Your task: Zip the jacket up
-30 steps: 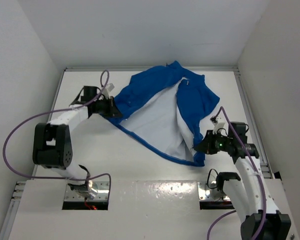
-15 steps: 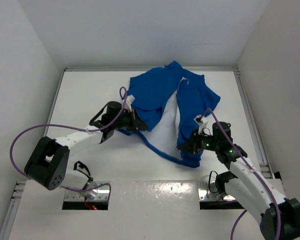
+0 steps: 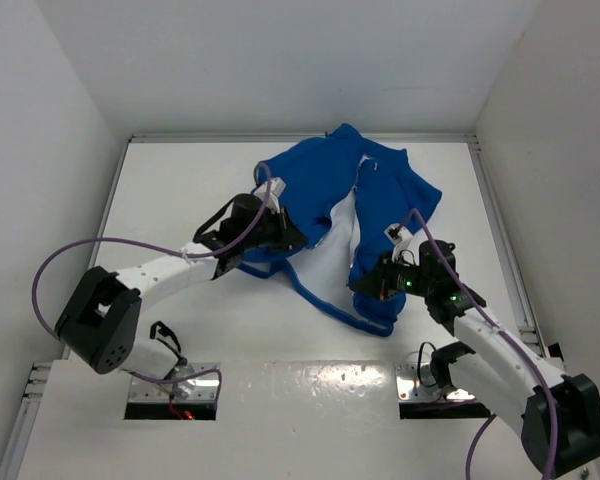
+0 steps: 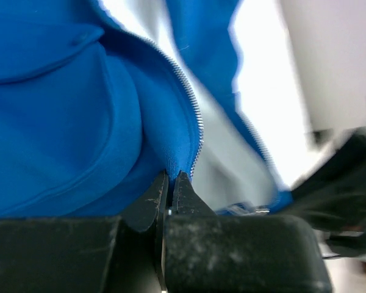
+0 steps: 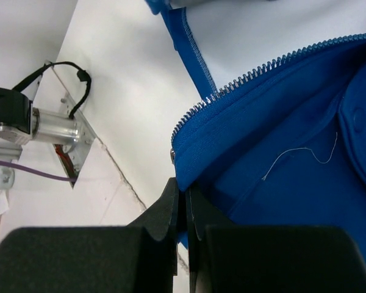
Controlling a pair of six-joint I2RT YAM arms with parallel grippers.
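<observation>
The jacket's front edge goes down in my left gripper next and back toward the near table [image 3: 277, 288], since its zipper row curves beside bunched cloth.
The bright blue jacket [image 3: 310, 185] lies at the middle back of the table, its front partly open with a strip of white lining [image 3: 330, 245] showing. My left gripper [image 3: 288, 240] is shut on the left front edge beside the silver zipper teeth [image 4: 195, 116]. My right gripper [image 3: 365, 287] is shut on the right front panel near its lower corner, next to the other zipper row [image 5: 262, 70]. The two front edges lie close together. A blue hem strip [image 3: 325, 308] trails between them.
White walls enclose the table [image 3: 180, 190] on the left, back and right. A metal mounting plate [image 3: 310, 385] with both arm bases runs along the near edge. Purple cables loop from each arm, the left one [image 3: 55, 270] arching wide over the table's left side.
My left gripper has pulled the left panel rightward over the white lining, and the right gripper has moved left with its panel. The open gap has narrowed a lot.
</observation>
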